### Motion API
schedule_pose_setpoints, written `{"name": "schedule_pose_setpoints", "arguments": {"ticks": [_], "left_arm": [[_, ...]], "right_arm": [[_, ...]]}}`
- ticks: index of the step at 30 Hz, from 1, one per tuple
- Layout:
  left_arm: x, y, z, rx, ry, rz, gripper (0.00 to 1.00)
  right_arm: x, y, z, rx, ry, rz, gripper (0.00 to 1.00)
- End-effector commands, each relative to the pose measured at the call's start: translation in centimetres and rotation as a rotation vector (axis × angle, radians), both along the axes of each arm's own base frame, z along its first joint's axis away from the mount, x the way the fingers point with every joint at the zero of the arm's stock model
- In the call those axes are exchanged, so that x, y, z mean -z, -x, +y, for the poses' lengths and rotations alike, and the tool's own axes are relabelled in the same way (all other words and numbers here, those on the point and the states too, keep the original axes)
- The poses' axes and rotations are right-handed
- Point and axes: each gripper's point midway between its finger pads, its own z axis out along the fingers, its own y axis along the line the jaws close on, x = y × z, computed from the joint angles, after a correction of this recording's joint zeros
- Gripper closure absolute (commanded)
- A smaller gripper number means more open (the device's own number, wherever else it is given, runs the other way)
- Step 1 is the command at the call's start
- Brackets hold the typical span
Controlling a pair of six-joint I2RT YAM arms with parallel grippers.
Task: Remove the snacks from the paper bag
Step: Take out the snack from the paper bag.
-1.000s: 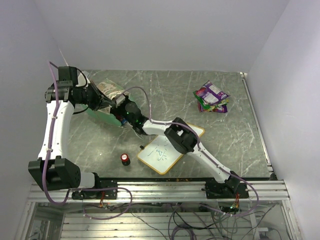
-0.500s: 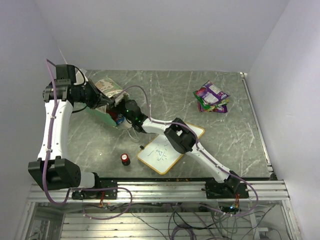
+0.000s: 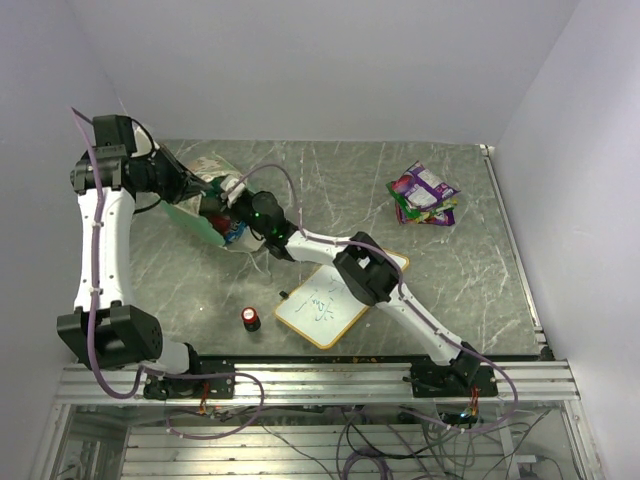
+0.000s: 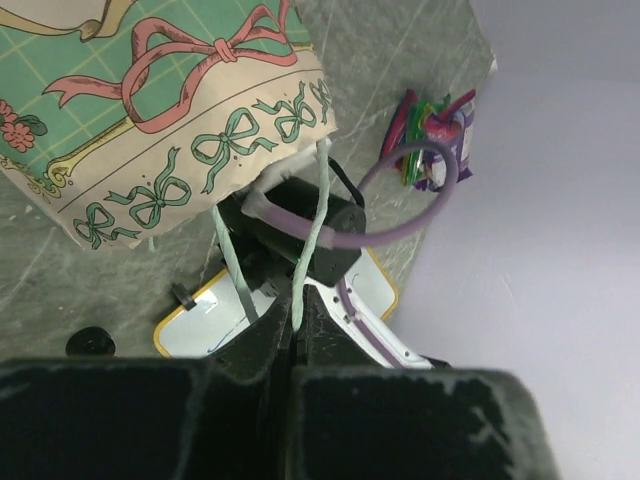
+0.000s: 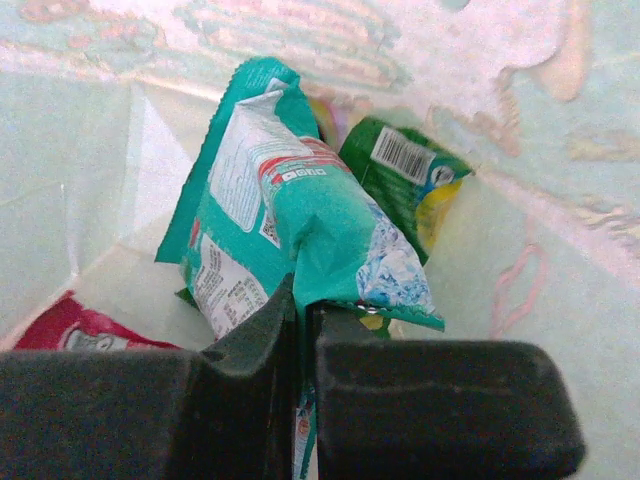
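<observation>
Next, my right gripper leaves the bag (image 3: 198,214), shifts right in the top view and lowers to release the packet on the bare tabletop beside the pile.
The green paper bag (image 3: 198,214) lies on its side at the back left, patterned with bows (image 4: 170,130). My left gripper (image 4: 292,325) is shut on its thin string handle (image 4: 318,230) and holds the mouth up. The right gripper (image 5: 305,315) is inside the bag, shut on the edge of a green-and-white snack packet (image 5: 290,230). Behind that packet lies a darker green one (image 5: 410,180), and a red one (image 5: 70,325) sits at the lower left. A pile of purple and green snacks (image 3: 424,195) lies on the table at the back right.
A wood-framed whiteboard (image 3: 335,295) lies under the right arm near the front. A small red-capped black cylinder (image 3: 250,318) stands left of it. Walls close the table at the back and right.
The right gripper, open a second ago, has shut on the green-and-white packet inside the bag. The left arm has pulled up and back to the left with the handle.
</observation>
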Motion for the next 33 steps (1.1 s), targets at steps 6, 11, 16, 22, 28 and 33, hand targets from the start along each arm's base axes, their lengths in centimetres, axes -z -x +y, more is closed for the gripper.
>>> {"name": "schedule_pose_setpoints", "arguments": {"ticks": [6, 11, 16, 22, 28, 33], "left_arm": [[-3.4, -1.4, 1.7, -0.037, 0.001, -0.062, 0.93], [-3.8, -2.0, 1.8, -0.053, 0.021, -0.078, 0.93], [-4.0, -2.5, 1.7, -0.055, 0.052, -0.087, 0.93], [-3.9, -2.7, 2.1, -0.062, 0.071, -0.090, 0.93], [-3.2, -2.7, 2.0, -0.065, 0.099, -0.078, 0.93], [-1.4, -1.5, 2.0, -0.071, 0.092, -0.028, 0.93]], "right_arm": [[-12.5, 1.5, -1.7, -0.012, -0.113, -0.205, 1.00], [-13.6, 3.4, -2.4, -0.035, -0.078, -0.229, 1.00], [-14.3, 4.7, -3.6, -0.054, -0.045, -0.210, 1.00], [-13.7, 6.6, -5.8, -0.053, 0.015, -0.160, 1.00], [-14.3, 10.7, -8.6, -0.127, 0.075, -0.109, 1.00], [-15.2, 14.2, -11.7, -0.181, 0.148, -0.057, 1.00]]}}
